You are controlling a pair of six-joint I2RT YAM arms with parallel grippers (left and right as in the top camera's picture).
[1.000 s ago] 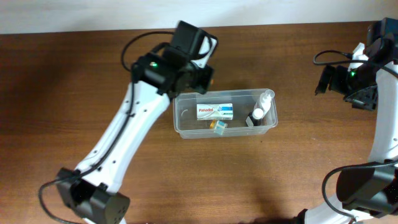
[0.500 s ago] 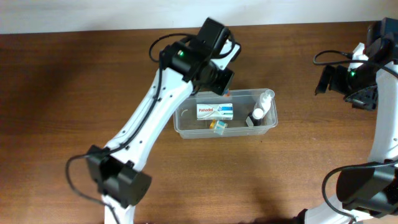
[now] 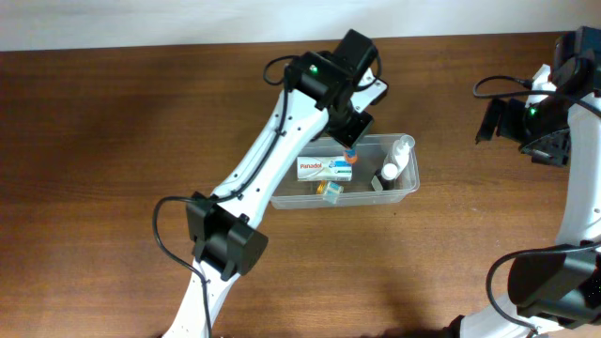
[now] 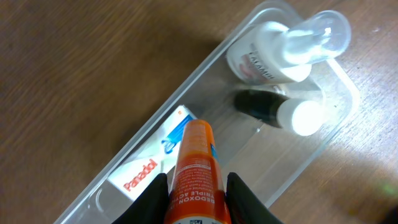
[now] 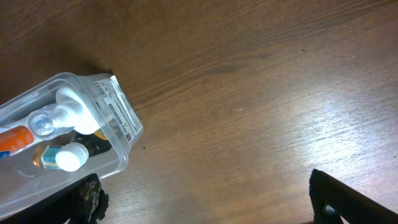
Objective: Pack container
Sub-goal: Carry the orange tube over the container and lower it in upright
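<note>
Next, my left gripper shifts toward the white spray bottle, then lowers the orange Redoxon tube there. The container's bottom is bare (image 4: 217, 107) beside the end of the Panadol box.
The clear container (image 3: 406, 186) sits mid-table and holds a white Panadol box (image 3: 324, 168), a white spray bottle (image 3: 398, 155), a dark bottle with a white cap (image 3: 386, 175) and a small item (image 3: 331, 191). My left gripper (image 3: 352, 141) is shut on an orange Redoxon tube (image 4: 196, 177) and holds it over the container (image 4: 323, 149), above the Panadol box (image 4: 149, 168). My right gripper (image 3: 526, 127) is open and empty, off to the right of the container (image 5: 121, 134); its dark fingertips (image 5: 339, 199) show at the frame's bottom corners.
Brown wooden table (image 3: 113, 141). A pale wall edge runs along the back. The right arm's base (image 3: 549, 291) stands at the front right, the left arm's base (image 3: 221, 239) at the front left.
My left arm has swung to the right with the orange tube, from the container's back left corner to over its middle. The right arm has not moved.
</note>
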